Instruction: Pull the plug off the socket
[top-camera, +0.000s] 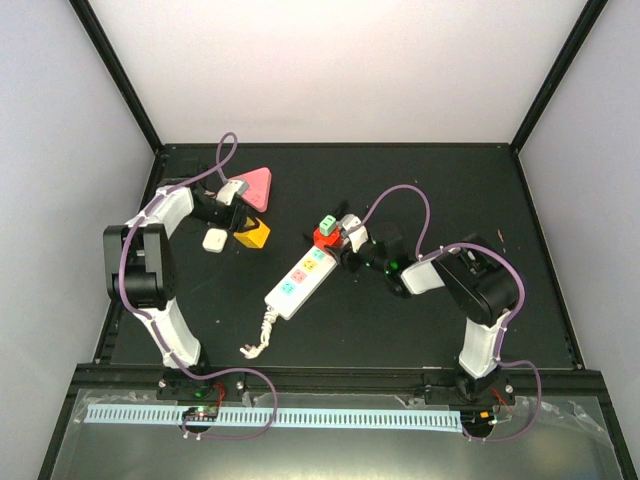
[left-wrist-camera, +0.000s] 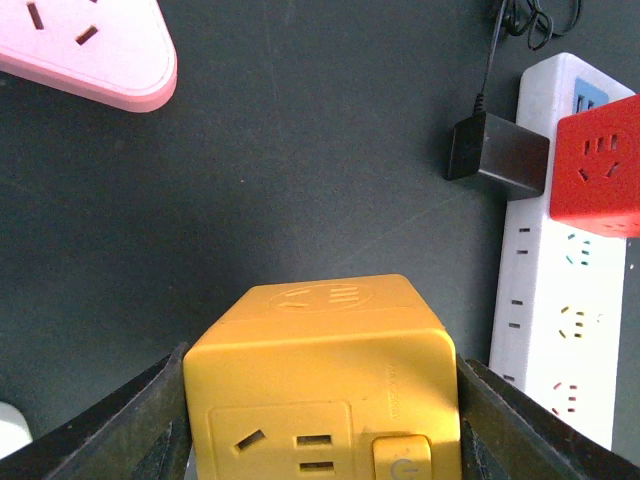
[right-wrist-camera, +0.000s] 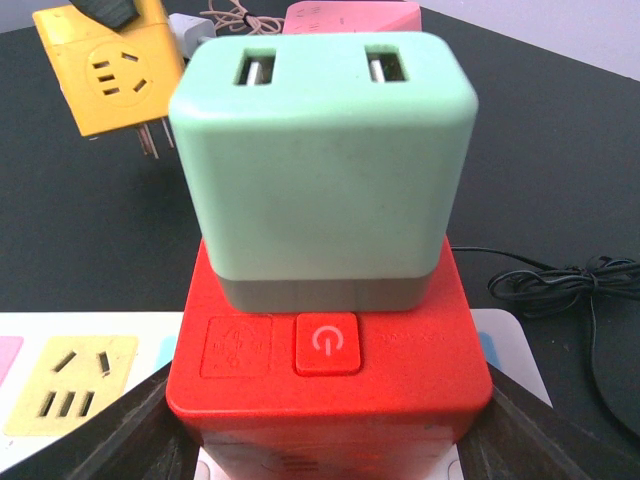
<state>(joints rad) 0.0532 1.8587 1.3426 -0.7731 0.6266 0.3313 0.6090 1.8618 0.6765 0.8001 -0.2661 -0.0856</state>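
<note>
The left gripper should next lower the yellow cube plug (left-wrist-camera: 320, 370) onto the table beside the small white block.
The socket, a long white power strip (top-camera: 298, 278) with pastel outlet faces, lies slantwise mid-table, its bundled cord (top-camera: 258, 340) at the near end. A red cube plug (top-camera: 325, 238) sits on its far end with a mint-green cube (top-camera: 327, 223) stacked on top. My right gripper (top-camera: 339, 244) is shut on the red cube (right-wrist-camera: 330, 370), fingers (right-wrist-camera: 150, 435) against both its sides. My left gripper (top-camera: 240, 226) is shut on a yellow cube plug (left-wrist-camera: 320, 370) and holds it clear of the table, its prongs (right-wrist-camera: 150, 140) bare. The strip (left-wrist-camera: 550, 330) lies to its right.
A pink triangular socket (top-camera: 258, 187) and a grey-white adapter (top-camera: 234, 190) lie at the back left. A small white block (top-camera: 213, 240) lies by the left gripper. A black adapter (left-wrist-camera: 497, 155) with a thin black cord (right-wrist-camera: 560, 280) sits against the strip's far end.
</note>
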